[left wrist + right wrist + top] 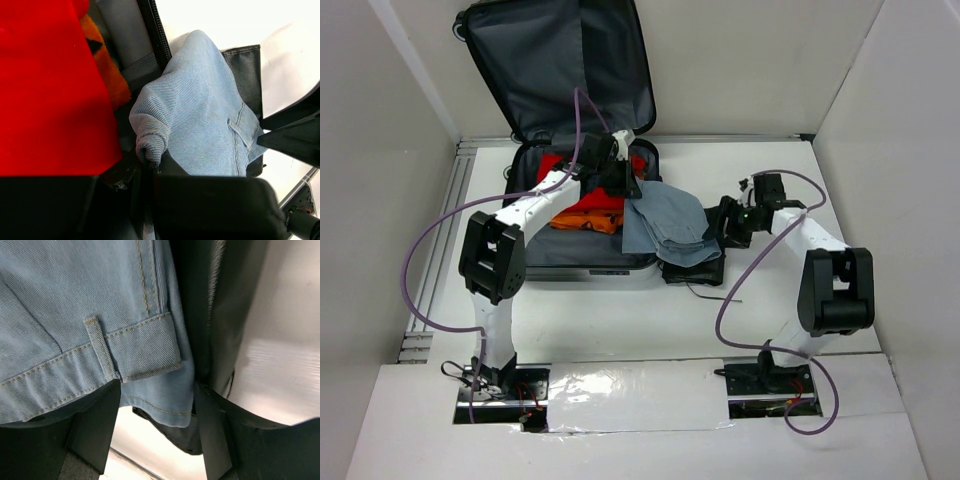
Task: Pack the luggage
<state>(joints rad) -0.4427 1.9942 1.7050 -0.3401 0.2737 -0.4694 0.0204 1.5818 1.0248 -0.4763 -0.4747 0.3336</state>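
Next I need to move my left gripper over the red garment's far end, which lies to its left in the top view, and release, since the jeans (665,225) overhang the luggage's rim.
The luggage (582,262) lies open at the back left, its lid (555,60) standing up and showing dark grey lining. A red garment (558,165) and an orange one (588,215) lie inside it. Light blue jeans (665,225) drape over its right rim onto a black leather bag (698,270). My left gripper (620,178) is shut on a bunched fold of the jeans (200,110) over the luggage rim (156,40); the left wrist view shows the gripper (148,167) pinching it. My right gripper (725,225) is open, and its fingers (97,415) straddle the jeans' waistband (150,340).
White walls close in the table on the left, back and right. A metal rail (445,215) runs along the left side. Purple cables (420,260) loop from both arms. The black leather bag also shows under the jeans in the right wrist view (200,437).
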